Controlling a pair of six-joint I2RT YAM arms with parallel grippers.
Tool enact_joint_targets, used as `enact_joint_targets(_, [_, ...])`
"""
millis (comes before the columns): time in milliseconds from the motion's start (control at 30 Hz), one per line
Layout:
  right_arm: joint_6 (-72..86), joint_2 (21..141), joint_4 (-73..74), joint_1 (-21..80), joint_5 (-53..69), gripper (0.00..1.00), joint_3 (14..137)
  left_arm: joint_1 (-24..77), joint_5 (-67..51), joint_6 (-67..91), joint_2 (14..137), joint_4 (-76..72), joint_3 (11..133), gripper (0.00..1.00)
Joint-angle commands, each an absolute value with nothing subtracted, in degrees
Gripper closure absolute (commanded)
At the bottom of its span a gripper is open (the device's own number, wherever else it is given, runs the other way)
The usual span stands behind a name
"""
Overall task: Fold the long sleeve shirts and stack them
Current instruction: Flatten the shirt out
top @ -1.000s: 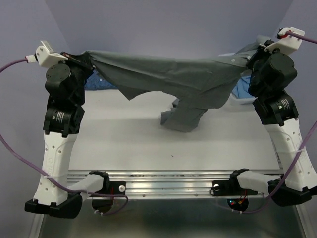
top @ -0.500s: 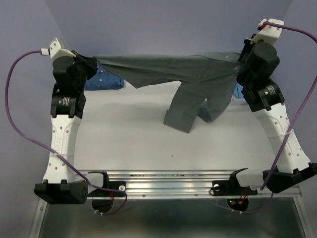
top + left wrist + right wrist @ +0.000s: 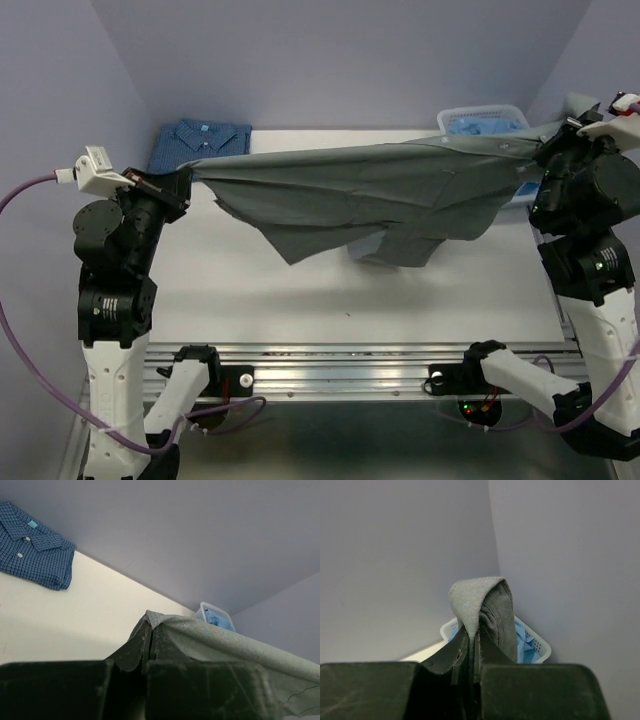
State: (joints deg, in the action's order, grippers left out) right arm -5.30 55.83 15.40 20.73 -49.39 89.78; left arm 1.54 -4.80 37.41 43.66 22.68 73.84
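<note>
My right gripper lowers the shirt's raised end toward the bare tabletop (image 3: 418, 134) (image 3: 428, 651) beside the basket next and releases it while still above the table, since that spot lies below and left in the top view.
The slate-grey shirt (image 3: 370, 190) hangs stretched in the air between both arms, its lower edge and a sleeve drooping to the table near the middle. My left gripper (image 3: 185, 180) is shut on the shirt's left end; in the left wrist view, cloth (image 3: 210, 640) folds over the fingertips of my left gripper (image 3: 150, 630). My right gripper (image 3: 545, 150) is shut on the right end, and a hump of grey fabric (image 3: 477, 602) sticks up between the pads of my right gripper (image 3: 475, 645). The dark blue check shirt (image 3: 198, 143) lies folded at the back left, also seen as the checked shirt (image 3: 30, 545).
A white perforated basket (image 3: 483, 118) holding light blue cloth stands at the back right, partly behind the grey shirt; the right wrist view shows the basket (image 3: 540, 650) too. Purple walls close the back and sides. The metal rail (image 3: 340, 365) runs along the near edge.
Both arms have swung toward the near side, spreading the grey shirt wider and flatter. The folded blue shirt and the basket, partly hidden before, now show more.
</note>
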Motion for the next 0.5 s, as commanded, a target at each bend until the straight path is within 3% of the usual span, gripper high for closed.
enact_joint_targets(0, [-5.01,61.85,13.45,20.48,-54.31,0.99,87.63,0.88,-0.62,37.44,51.12,26.01,71.64,1.0])
enact_joint_targets(167, [0.51,76.26,15.02,18.81,-51.53,0.99,82.71,0.79,5.52,37.79,64.48,28.73,69.79,1.0])
enact_joint_targets(200, [5.4,82.47,17.55,17.24,-44.63,0.99,82.71,0.44,6.84,37.53,69.91,28.91,69.87,0.91])
enact_joint_targets(267, [8.69,88.83,18.89,16.61,-38.09,0.99,83.58,0.44,6.25,36.92,75.38,28.65,71.27,0.6])
enact_joint_targets(300, [9.57,91.9,18.81,16.61,-33.62,0.97,84.19,-1.47,4.5,36.48,77.93,28.65,72.41,0.32])
enact_joint_targets(367, [8.88,100.58,20.99,16.08,-30.95,0.74,89.63,-1.5,3.69,35.95,84.01,29.0,75.65,0.15])
enact_joint_targets(400, [9.05,103.16,23.09,16.08,-29.28,0.63,92.26,-1.58,3.26,35.51,85.33,29.09,76.63,0.01])
enact_joint_targets(433, [9.4,105.36,25.46,16.08,-28.75,0.18,95.16,-1.58,2.21,35.42,86.21,29.0,77.25,0.01])
enact_joint_targets(467, [10.36,107.99,28.97,16.08,-28.22,0.11,99.8,-1.58,1.68,35.42,86.48,28.74,77.26,0.01])
